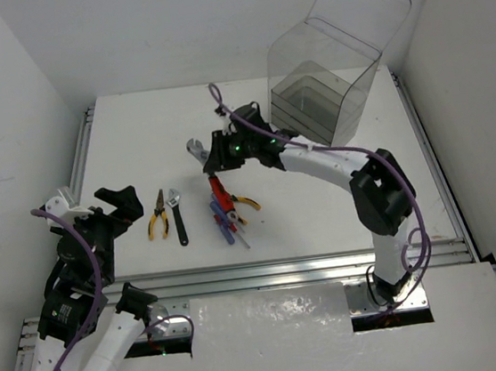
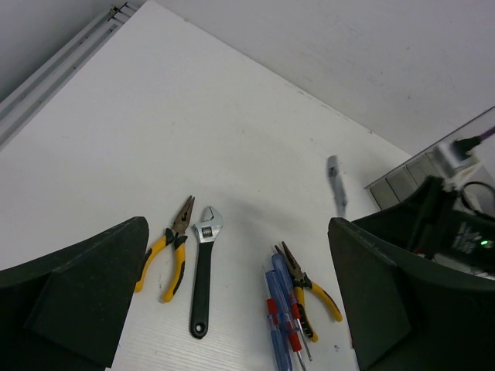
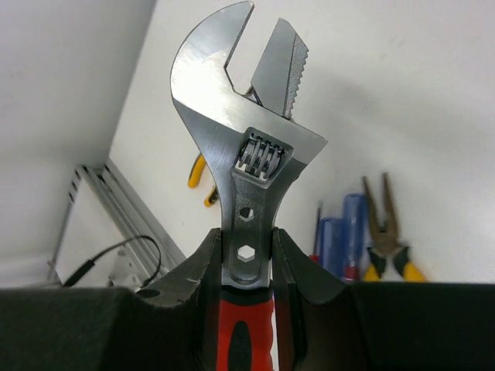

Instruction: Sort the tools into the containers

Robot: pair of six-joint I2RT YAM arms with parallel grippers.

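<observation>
My right gripper will next swing outward and to the right in the top view, over the box's top tray (image 1: 311,94), to let go of the wrench, because the box's cover is standing up.
My right gripper (image 1: 223,155) (image 3: 247,249) is shut on the red-handled adjustable wrench (image 3: 246,166), gripping the silver shank just above the red grip. Its head (image 1: 195,148) sticks out past the fingertips. Below it lie blue screwdrivers (image 1: 225,224) (image 2: 280,309) and yellow-handled pliers (image 1: 246,203) (image 2: 307,291) in a small pile. Further left lie a second pair of yellow pliers (image 1: 157,216) (image 2: 172,251) and a black-handled wrench (image 1: 177,217) (image 2: 203,278). My left gripper (image 1: 118,205) (image 2: 238,226) hangs open to their left, holding nothing. The clear box (image 1: 329,69) with stacked grey trays (image 1: 306,103) stands at the back right, cover raised.
Aluminium rails run along the table's left edge (image 1: 82,146), front edge (image 1: 285,271) and right edge (image 1: 428,156). White walls close in on three sides. The right arm's elbow (image 1: 381,190) hangs over the table's right half.
</observation>
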